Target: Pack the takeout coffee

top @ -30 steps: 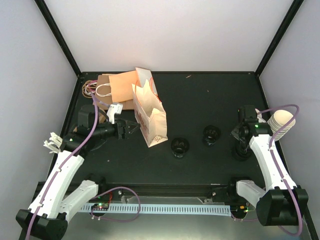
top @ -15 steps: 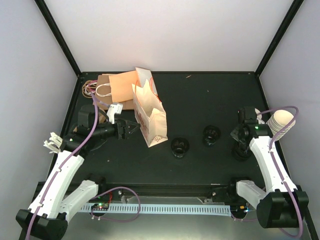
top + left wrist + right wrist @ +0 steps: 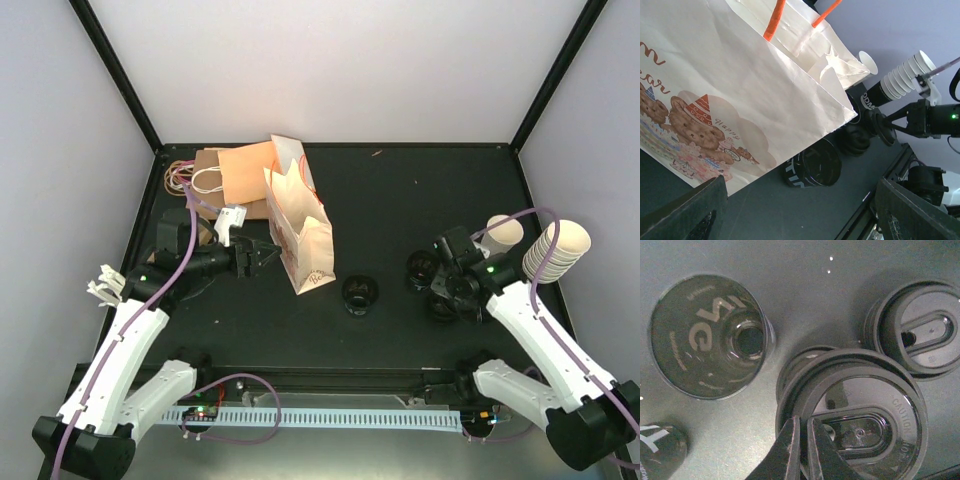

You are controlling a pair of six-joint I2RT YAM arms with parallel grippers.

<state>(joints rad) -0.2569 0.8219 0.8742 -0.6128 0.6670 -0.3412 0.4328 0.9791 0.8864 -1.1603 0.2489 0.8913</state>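
Note:
The nearer black cup's opening (image 3: 421, 266) (image 3: 708, 337) lies outward, so my right gripper moves outward and left in the top view next, then down to release the lid.
The takeout coffee, a single cream paper cup (image 3: 503, 232), stands near the right wall; it also shows as a pale rim (image 3: 867, 62) in the left wrist view. My right gripper (image 3: 441, 300) (image 3: 802, 424) is shut on the rim of a black plastic lid (image 3: 860, 415), held over another dark round piece. My left gripper (image 3: 264, 255) (image 3: 800, 215) is open and empty, just left of the standing cream paper bag (image 3: 300, 240) (image 3: 740, 95) printed with bears.
A tall stack of nested cream cups (image 3: 560, 248) stands at the right edge. Two black cups (image 3: 360, 292) (image 3: 422, 268) sit mid-table, both open-topped (image 3: 710, 335). A second black lid (image 3: 920, 330) lies flat. Flat brown bags (image 3: 235, 175) lie at the back left.
My right arm has swung left, away from the cream cups toward the black cups at mid-table, its gripper still shut. The left arm and the bag have not moved.

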